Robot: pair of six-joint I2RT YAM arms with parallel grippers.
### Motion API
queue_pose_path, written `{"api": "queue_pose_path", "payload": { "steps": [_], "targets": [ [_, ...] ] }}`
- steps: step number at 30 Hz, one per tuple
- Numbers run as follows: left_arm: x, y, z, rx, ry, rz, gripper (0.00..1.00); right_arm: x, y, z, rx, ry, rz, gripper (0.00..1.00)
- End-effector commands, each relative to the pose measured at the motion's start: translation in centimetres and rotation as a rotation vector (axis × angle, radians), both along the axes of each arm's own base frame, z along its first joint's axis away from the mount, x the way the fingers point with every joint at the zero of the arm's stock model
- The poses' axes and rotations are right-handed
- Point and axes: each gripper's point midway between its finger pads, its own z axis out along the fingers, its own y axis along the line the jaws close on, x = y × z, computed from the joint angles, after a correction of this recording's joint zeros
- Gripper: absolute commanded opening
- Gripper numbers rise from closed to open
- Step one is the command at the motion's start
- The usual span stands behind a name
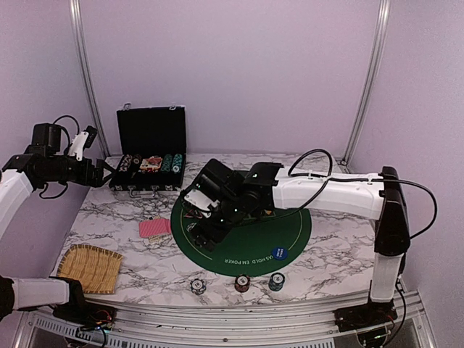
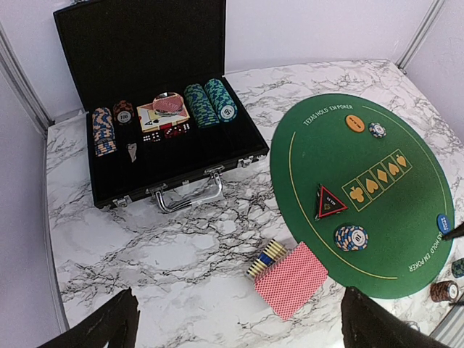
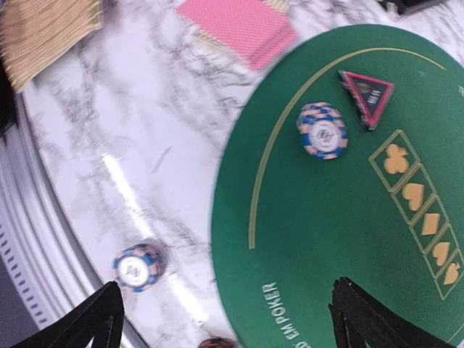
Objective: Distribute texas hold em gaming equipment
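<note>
The chip stack nearest the straw mat (image 1: 198, 285) (image 3: 138, 267) is below my fingers by the front edge. My right gripper should move down and toward that edge onto the stack next.
Red-backed cards (image 2: 293, 279) lie on the marble left of the green poker mat (image 2: 406, 254); they also show in the top view (image 1: 154, 228). On the mat are a dark triangular button (image 2: 330, 203), a chip stack (image 2: 351, 237), an orange button (image 2: 354, 123) and a blue button (image 1: 278, 253). Three chip stacks (image 1: 198, 286) (image 1: 242, 283) (image 1: 276, 280) stand near the front edge. My right gripper (image 3: 228, 330) hovers open and empty over the mat's left edge, with one stack (image 3: 138, 267) near its left finger. My left gripper (image 2: 235, 333) is open and empty, high at the far left.
The open black chip case (image 1: 151, 156) stands at the back left, holding chip rows, dice and cards (image 2: 163, 116). A woven straw mat (image 1: 90, 267) lies at the front left corner. My right arm (image 1: 326, 192) stretches across the green mat from the right.
</note>
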Motion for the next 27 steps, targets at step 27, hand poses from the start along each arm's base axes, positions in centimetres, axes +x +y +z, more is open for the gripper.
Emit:
{"api": "queue_pose_path", "payload": {
  "steps": [27],
  "targets": [
    [-0.9,0.0,-0.2,0.008,0.017,-0.007,0.99,-10.3,3.7,-10.4,-0.137,0.229,0.180,0.80]
  ]
}}
